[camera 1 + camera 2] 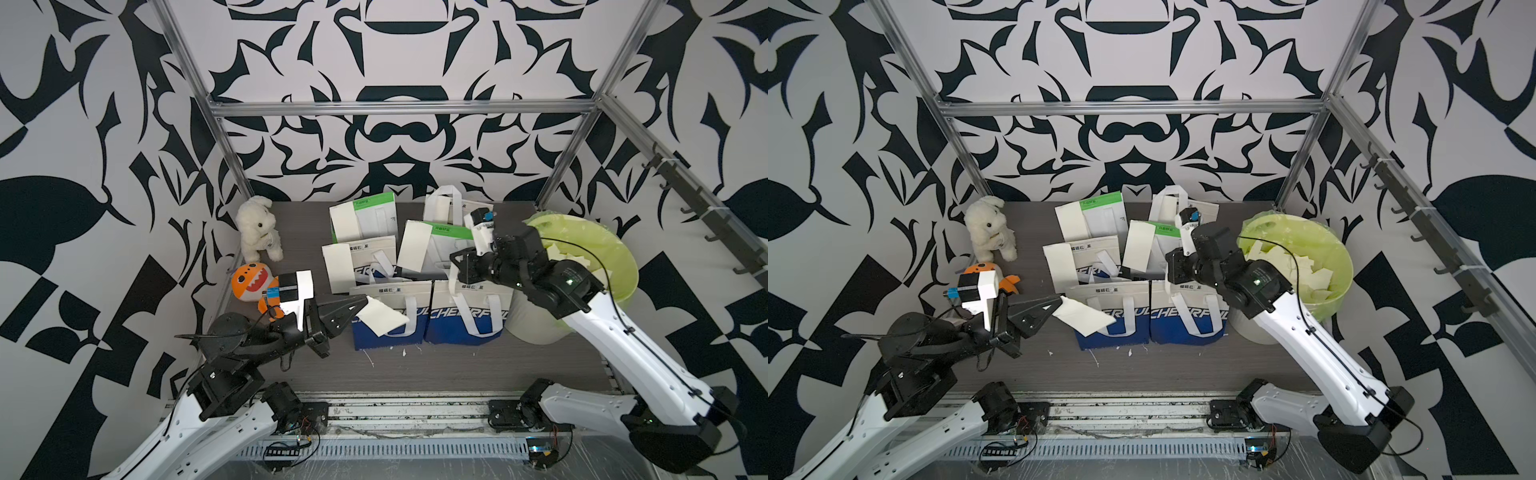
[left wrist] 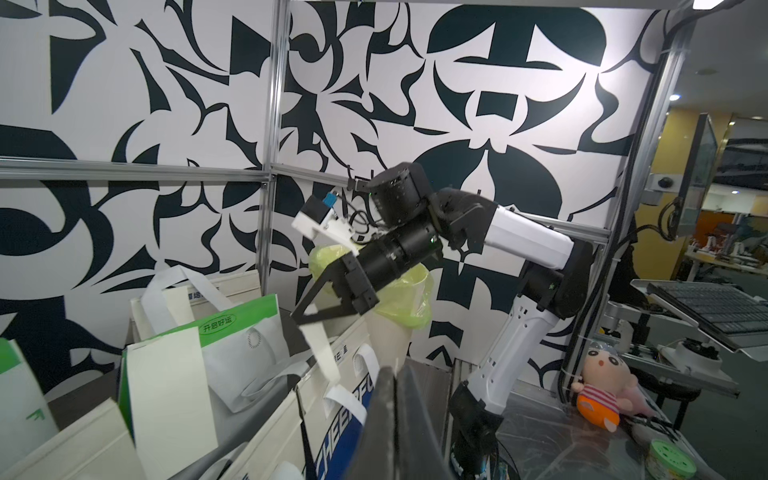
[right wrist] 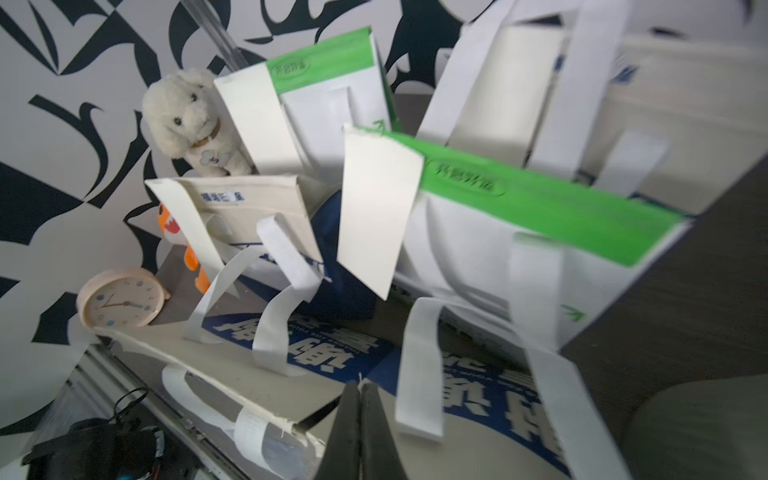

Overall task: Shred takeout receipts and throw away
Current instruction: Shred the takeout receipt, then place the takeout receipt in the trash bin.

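The robot's right gripper needs to swing sideways over the green-lined bin, which is beside it on the side away from the left gripper, and let go of the narrow receipt piece where torn pieces lie.
My left gripper is shut on the corner of a cream-white takeout receipt piece, which hangs in front of the left blue-and-cream bag. My right gripper hovers over the bags beside the bin. In the left wrist view it is shut on a narrow white receipt piece, which hangs from its tips. Whole receipts are stuck on the bags behind. The green-lined bin at the right holds torn pieces.
Several takeout bags with white handles crowd the middle of the table. A white plush dog and an orange plush sit at the left, with a pink clock close by. Small paper scraps lie before the bags.
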Robot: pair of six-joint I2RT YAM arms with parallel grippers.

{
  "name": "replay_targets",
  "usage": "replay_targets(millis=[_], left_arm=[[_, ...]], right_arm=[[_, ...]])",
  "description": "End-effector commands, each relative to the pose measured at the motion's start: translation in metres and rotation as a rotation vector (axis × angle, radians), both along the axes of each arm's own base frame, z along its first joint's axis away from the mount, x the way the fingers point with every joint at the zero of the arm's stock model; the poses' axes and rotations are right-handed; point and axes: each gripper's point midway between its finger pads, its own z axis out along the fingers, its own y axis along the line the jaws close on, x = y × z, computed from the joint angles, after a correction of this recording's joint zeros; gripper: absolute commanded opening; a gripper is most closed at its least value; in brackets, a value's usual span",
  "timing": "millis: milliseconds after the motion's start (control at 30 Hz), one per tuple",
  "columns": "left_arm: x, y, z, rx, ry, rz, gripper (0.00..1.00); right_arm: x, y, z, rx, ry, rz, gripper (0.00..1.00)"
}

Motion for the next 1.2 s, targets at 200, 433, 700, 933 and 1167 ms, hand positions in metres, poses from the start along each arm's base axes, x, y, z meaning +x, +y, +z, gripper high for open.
replay_targets(millis=[200, 433, 700, 933, 1167], left_arm=[[0.020, -0.018, -0.016, 0.143, 0.062, 0.031, 0.00], [0.032, -0.039, -0.028, 0.196, 0.122, -0.007, 0.00], [0.036, -0.046, -0.034, 0.212, 0.148, -0.019, 0.00], [0.046, -0.048, -0.038, 0.207, 0.174, 0.016, 0.00], [0.058, -0.058, -0.022, 0.089, 0.207, 0.015, 0.00]], right_arm=[[0.008, -0.146, 0.090, -0.417, -0.234, -0.456, 0.00], [0.008, -0.223, 0.049, -0.627, -0.093, -0.714, 0.00], [0.011, -0.224, -0.013, -0.435, 0.177, -0.626, 0.95], [0.016, -0.192, 0.013, -0.287, 0.111, -0.492, 0.99], [-0.011, -0.080, 0.089, 0.258, -0.195, 0.021, 0.89]])
